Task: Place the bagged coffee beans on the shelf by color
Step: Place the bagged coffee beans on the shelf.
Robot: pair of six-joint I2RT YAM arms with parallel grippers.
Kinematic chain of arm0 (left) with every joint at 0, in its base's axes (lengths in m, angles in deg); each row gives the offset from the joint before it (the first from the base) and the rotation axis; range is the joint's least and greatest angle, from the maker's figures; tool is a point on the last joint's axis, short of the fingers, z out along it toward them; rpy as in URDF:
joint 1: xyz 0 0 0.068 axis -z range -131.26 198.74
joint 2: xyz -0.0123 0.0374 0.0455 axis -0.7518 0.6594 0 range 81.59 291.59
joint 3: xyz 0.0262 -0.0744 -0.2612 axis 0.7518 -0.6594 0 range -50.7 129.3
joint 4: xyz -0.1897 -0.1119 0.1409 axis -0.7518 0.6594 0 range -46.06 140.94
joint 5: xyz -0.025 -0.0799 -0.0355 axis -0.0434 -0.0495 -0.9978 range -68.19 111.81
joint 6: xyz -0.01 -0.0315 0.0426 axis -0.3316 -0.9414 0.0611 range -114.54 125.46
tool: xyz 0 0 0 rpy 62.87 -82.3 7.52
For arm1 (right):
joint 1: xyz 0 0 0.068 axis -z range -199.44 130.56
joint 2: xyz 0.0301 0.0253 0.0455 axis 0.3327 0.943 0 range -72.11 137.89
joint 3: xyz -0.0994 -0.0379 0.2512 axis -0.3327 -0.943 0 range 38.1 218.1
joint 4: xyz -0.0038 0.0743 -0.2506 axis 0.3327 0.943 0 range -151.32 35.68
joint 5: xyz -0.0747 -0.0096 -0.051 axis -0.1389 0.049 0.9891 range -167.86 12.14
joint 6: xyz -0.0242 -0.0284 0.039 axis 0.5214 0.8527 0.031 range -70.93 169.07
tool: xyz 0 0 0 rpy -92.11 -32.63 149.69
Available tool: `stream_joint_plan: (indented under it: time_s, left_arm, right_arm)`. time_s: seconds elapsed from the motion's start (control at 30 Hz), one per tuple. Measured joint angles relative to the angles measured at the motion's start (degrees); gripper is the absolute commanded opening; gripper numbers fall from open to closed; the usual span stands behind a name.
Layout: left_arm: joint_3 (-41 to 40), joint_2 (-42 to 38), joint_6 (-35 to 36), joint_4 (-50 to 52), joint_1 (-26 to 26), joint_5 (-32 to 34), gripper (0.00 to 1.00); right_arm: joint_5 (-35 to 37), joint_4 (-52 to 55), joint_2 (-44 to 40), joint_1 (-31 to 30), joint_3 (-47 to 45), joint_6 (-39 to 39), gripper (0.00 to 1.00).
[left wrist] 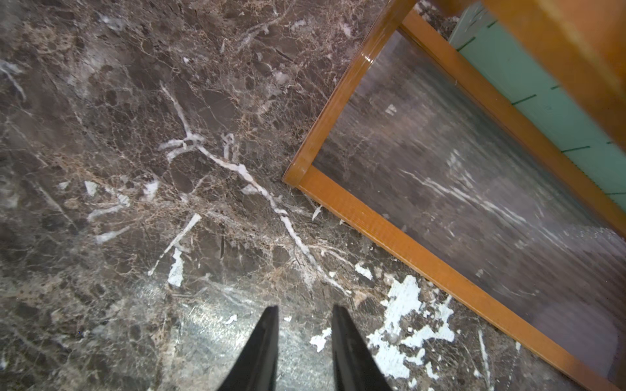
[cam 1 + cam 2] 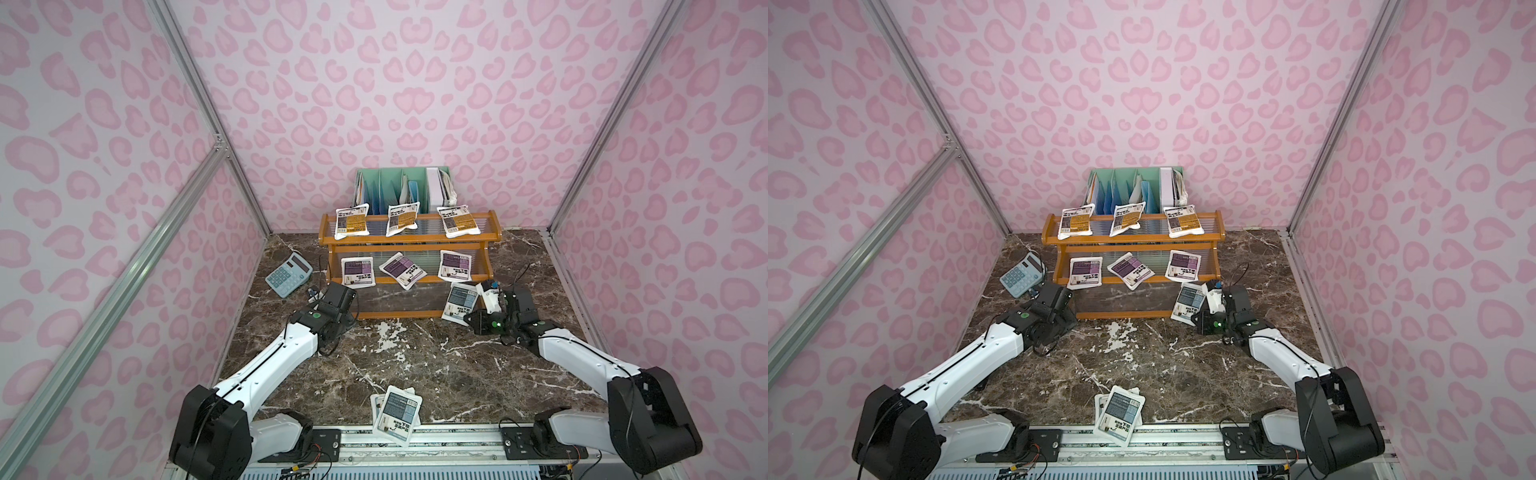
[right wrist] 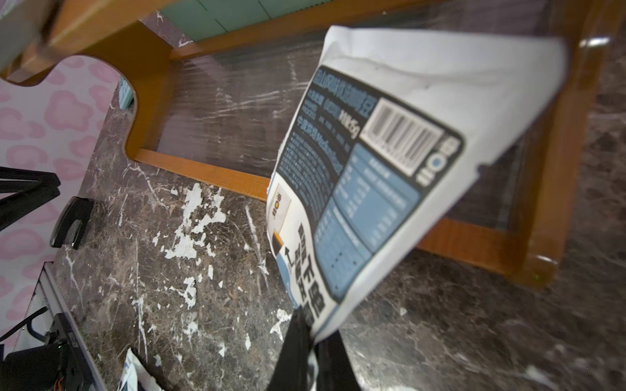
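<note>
The lowest level of the shelf is bare and lies outward of and below my right gripper, so my right gripper should next ease outward and down to release the grey-blue pouch there.
The orange-brown shelf (image 2: 415,241) stands at the back of the marble table. Three yellow-orange bagged coffee beans (image 2: 352,221) lie on its top tier and three purple ones (image 2: 358,272) on the middle tier. My right gripper (image 3: 313,335) is shut on the lower corner of a grey-blue pouch (image 3: 372,169), which hangs tilted over the right end of the lowest tier (image 3: 338,203). Two more grey-blue pouches (image 2: 397,415) lie stacked at the table's front edge. My left gripper (image 1: 305,309) hovers over bare marble by the shelf's front left corner (image 1: 294,177), its jaws a little apart and empty.
A light-blue calculator (image 2: 289,274) lies left of the shelf. A mint-green file rack (image 2: 399,187) stands behind it against the pink back wall. Pink patterned walls close in both sides. A metal rail (image 2: 436,440) runs along the front edge.
</note>
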Motion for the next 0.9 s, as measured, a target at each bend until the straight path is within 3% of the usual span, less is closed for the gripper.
stream_joint_plan:
  time_s: [0.17, 0.6, 0.7, 0.9]
  left_arm:
    - [0.44, 0.39, 1.75, -0.48, 0.00, 0.00, 0.31]
    - [-1.25, -3.15, 4.72, -2.38, 0.02, -0.57, 0.31]
    - [-1.25, -3.74, 5.92, -2.45, 0.00, -0.61, 0.31]
    - [-1.36, -2.89, 6.08, -3.08, 0.00, -1.97, 0.31]
  right_arm:
    - [-0.24, -6.03, 2.34, 2.95, -2.12, -1.84, 0.00]
    - [-4.70, -14.78, 11.13, 3.63, 1.07, -5.68, 0.00]
    - [-4.92, -16.41, 12.04, 3.61, 1.31, -7.10, 0.28]
    - [-3.82, -19.06, 10.71, 3.45, -1.86, -11.04, 0.48]
